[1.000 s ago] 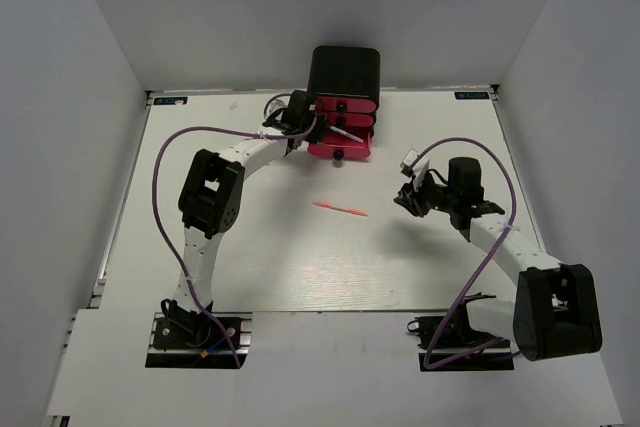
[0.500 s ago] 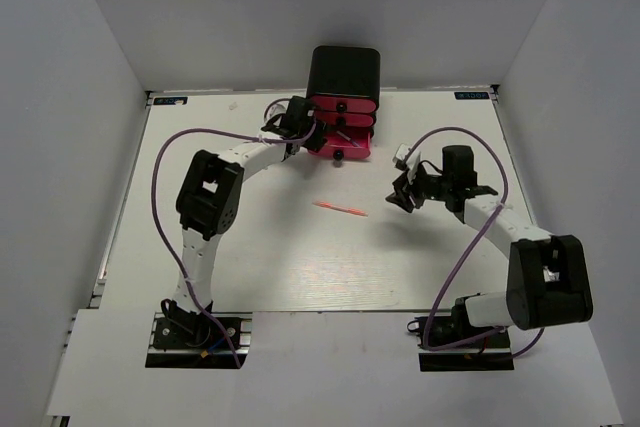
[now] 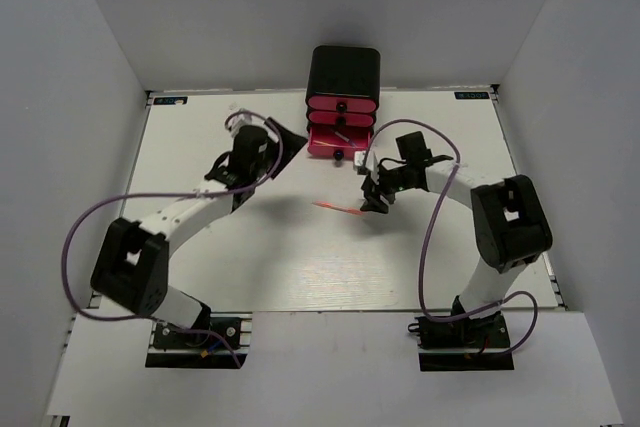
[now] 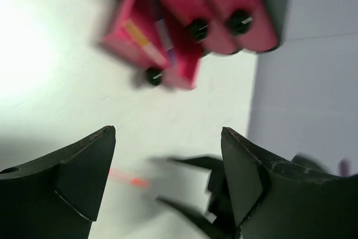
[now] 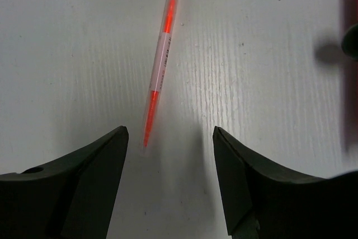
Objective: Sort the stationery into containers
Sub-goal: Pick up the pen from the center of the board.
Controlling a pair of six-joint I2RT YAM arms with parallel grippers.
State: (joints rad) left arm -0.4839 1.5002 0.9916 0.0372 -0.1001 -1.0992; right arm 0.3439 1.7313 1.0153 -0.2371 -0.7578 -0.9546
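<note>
The robot's right gripper will next move down and to the left in the top view onto the pen's nearer orange end (image 3: pixel 353 211) (image 5: pixel 151 113), as it lies beyond the open fingers.
A thin orange-pink pen (image 3: pixel 340 209) lies on the white table (image 3: pixel 250 257) in front of the black cabinet (image 3: pixel 344 69) with its pink drawers (image 3: pixel 340 119). The lowest drawer (image 3: pixel 338 144) is pulled out; in the blurred left wrist view this drawer (image 4: pixel 148 40) holds markers. My right gripper (image 3: pixel 372 199) hovers open over the pen's right end. In the right wrist view the pen (image 5: pixel 159 65) lies just ahead of the right gripper (image 5: pixel 170 132), nearer its left finger. My left gripper (image 3: pixel 287 134) is open and empty, left of the drawers. Ahead of the left gripper (image 4: pixel 168 132) are the blurred pen (image 4: pixel 126 177) and right gripper (image 4: pixel 207 197).
White walls enclose the table on three sides. Purple cables loop from both arms, one cable (image 3: pixel 100 212) over the left part of the table. A pink drawer front (image 5: pixel 350 65) shows at the right edge of the right wrist view.
My left gripper has opened and drawn back left from the drawers. My right gripper has opened and swung left across the table to the orange-pink pen.
</note>
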